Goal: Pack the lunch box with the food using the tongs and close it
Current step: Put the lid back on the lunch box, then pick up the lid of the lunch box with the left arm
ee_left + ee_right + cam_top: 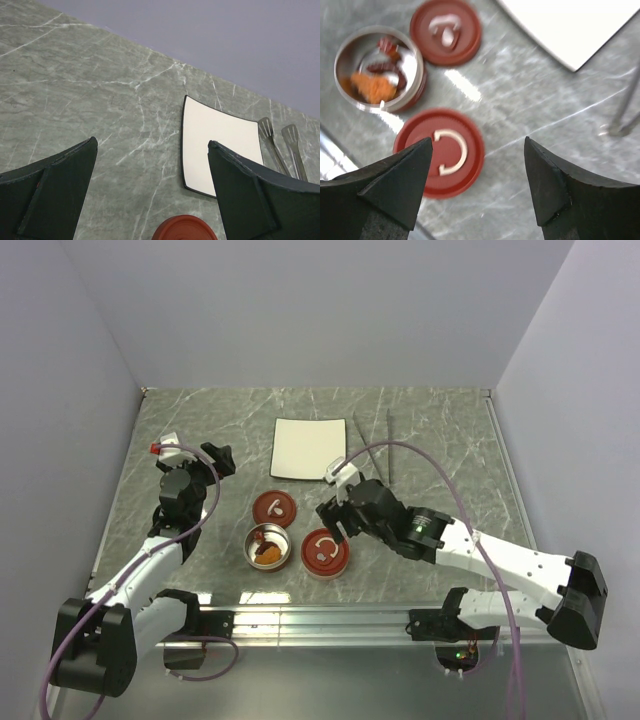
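The second red lid below is the next goal, and its raised white handle (274, 507) now gets my left gripper, which goes right in the top view and down.
The lunch box (268, 547) is a round metal tin, open, holding orange and dark red food (375, 85). The tongs (374, 446) lie flat on the table right of the white plate (310, 448), with nothing holding them; their tips also show in the left wrist view (277, 145). My right gripper (477, 142) hangs open above the table beside a red lid with a white C-shaped handle (440, 152), nothing between its fingers. My left gripper (152, 142) is open and empty, above bare table left of the plate (210, 125).
A second red lid (275, 506) lies just behind the tin, and its rim shows in the left wrist view (185, 229). Grey walls close the table at the back and sides. A metal rail (320, 622) runs along the near edge.
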Robot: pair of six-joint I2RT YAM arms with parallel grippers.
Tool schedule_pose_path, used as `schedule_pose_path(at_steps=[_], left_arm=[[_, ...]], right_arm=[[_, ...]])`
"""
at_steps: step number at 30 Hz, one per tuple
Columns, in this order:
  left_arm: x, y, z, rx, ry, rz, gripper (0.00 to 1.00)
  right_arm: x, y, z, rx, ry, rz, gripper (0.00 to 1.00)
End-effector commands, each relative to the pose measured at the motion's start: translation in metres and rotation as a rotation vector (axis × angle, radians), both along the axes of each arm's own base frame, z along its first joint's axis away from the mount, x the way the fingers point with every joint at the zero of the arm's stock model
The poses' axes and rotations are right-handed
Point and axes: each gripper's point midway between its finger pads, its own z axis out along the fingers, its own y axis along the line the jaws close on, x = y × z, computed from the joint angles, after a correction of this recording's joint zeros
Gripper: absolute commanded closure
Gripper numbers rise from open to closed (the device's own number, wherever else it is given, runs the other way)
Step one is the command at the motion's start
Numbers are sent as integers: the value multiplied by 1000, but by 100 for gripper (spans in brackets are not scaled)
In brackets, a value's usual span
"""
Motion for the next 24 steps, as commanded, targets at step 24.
schedule_pose_path(at_steps=[24], left_arm=[[0, -126, -15, 232, 2, -536, 4]], right_arm=[[171, -104, 29, 331, -162, -404, 19]])
